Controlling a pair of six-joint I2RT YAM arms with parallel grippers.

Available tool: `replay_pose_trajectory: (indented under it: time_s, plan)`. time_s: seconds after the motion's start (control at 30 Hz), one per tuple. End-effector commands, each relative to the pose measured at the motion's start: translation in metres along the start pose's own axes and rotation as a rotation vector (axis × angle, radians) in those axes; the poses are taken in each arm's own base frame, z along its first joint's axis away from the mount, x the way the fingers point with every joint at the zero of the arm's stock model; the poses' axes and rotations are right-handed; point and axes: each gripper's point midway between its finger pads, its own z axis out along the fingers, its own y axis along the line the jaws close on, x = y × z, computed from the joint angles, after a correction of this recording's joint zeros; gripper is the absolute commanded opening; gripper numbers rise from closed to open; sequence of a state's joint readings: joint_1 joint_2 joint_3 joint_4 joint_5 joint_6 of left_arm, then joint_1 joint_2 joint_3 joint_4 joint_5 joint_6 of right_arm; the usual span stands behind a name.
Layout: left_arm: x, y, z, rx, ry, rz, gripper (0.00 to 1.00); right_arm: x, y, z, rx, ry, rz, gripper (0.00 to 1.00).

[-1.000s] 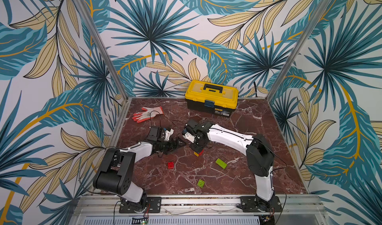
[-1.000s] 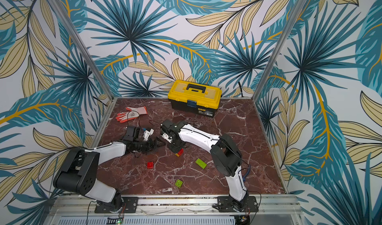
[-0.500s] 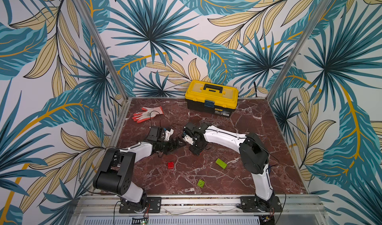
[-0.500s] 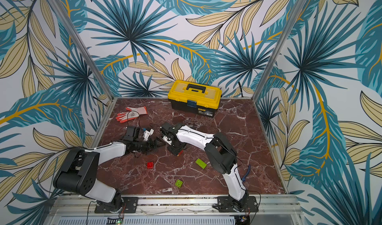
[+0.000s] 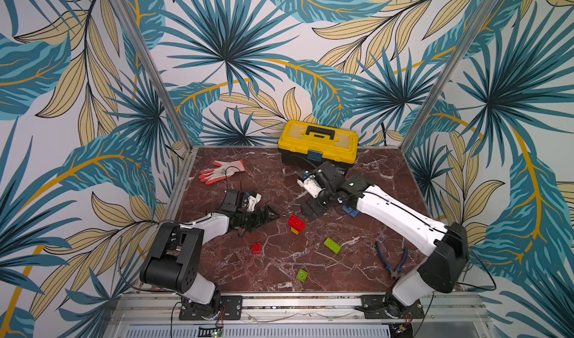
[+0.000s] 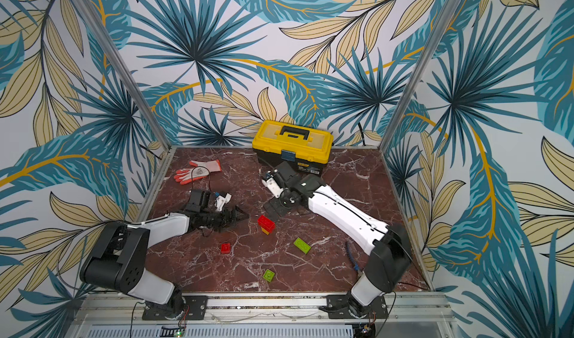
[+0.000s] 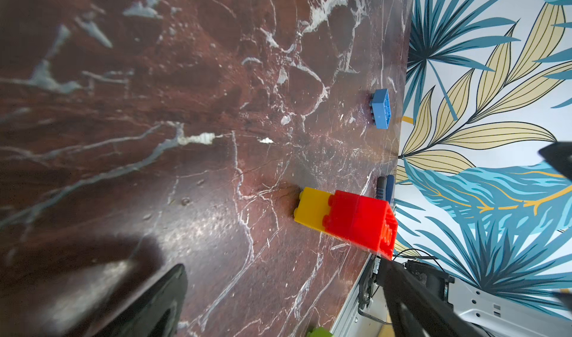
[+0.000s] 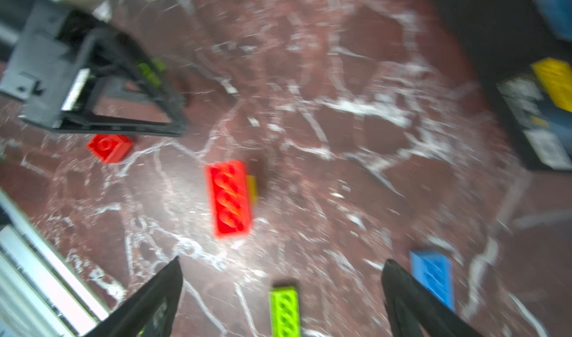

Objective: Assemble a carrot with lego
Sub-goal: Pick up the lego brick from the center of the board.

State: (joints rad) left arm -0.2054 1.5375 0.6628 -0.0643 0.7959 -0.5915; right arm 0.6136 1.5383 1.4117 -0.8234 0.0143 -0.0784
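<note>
The blue brick (image 5: 350, 210) lies well aside of my right gripper's open fingers. My gripper will next move away from the carrot (image 5: 296, 224) and lower around that brick to close.
The carrot (image 5: 296, 224) (image 6: 266, 224) is a red oblong brick joined on a yellow one (image 7: 312, 210), lying mid-table and blurred in the right wrist view (image 8: 230, 197). Loose lego lies around it: a small red brick (image 5: 256, 248) (image 8: 110, 146), a lime oblong (image 5: 332, 245) (image 8: 284, 310), a lime square (image 5: 302, 275) and a blue brick (image 5: 350, 210) (image 7: 380, 108) half under the right arm. My right gripper (image 5: 310, 210) (image 8: 282, 261) hovers open and empty just behind the carrot. My left gripper (image 5: 271, 216) (image 7: 283, 264) lies low and open to its left, holding nothing.
A yellow toolbox (image 5: 318, 140) stands at the back wall, close behind the right wrist. An orange-and-white glove (image 5: 222, 171) lies at the back left. Blue-handled pliers (image 5: 391, 258) lie at the front right by the right arm's base.
My right gripper has opened, let go of the red-and-yellow piece and drawn back towards the toolbox. The piece stays on the table. The left arm has not moved.
</note>
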Motion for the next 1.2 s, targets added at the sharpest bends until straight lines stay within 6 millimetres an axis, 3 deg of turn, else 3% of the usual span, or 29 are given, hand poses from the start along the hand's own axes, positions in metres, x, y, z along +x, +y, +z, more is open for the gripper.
replay_pose_trajectory:
  time_s: [0.0,0.13,0.27,0.47,0.6,0.67,0.9,1.17]
  plan:
    - [-0.007,-0.019,0.000,0.024,-0.018,0.065,0.99,0.048,-0.063,0.013,0.085,0.109,0.080,0.99]
    - [-0.012,-0.039,0.009,0.033,-0.015,0.120,0.99,0.091,-0.111,0.039,0.218,0.239,0.014,0.99]
    - [-0.015,-0.046,0.013,0.033,-0.015,0.143,0.99,0.098,-0.137,0.065,0.207,0.277,0.128,0.99]
    - [-0.014,-0.046,0.013,0.035,-0.014,0.154,0.99,0.103,-0.148,0.096,0.206,0.314,0.086,0.94]
    - [-0.015,-0.045,0.014,0.033,-0.014,0.154,0.99,0.113,-0.150,0.109,0.176,0.355,0.078,0.81]
    - [-0.016,-0.045,0.014,0.033,-0.015,0.155,0.99,0.121,-0.153,0.113,0.172,0.380,0.081,0.73]
    - [-0.018,-0.044,0.014,0.035,-0.015,0.152,0.99,0.139,-0.162,0.119,0.168,0.392,0.122,0.69]
    - [-0.019,-0.043,0.011,0.033,-0.023,0.149,0.99,0.143,-0.153,0.127,0.106,0.409,0.153,0.48]
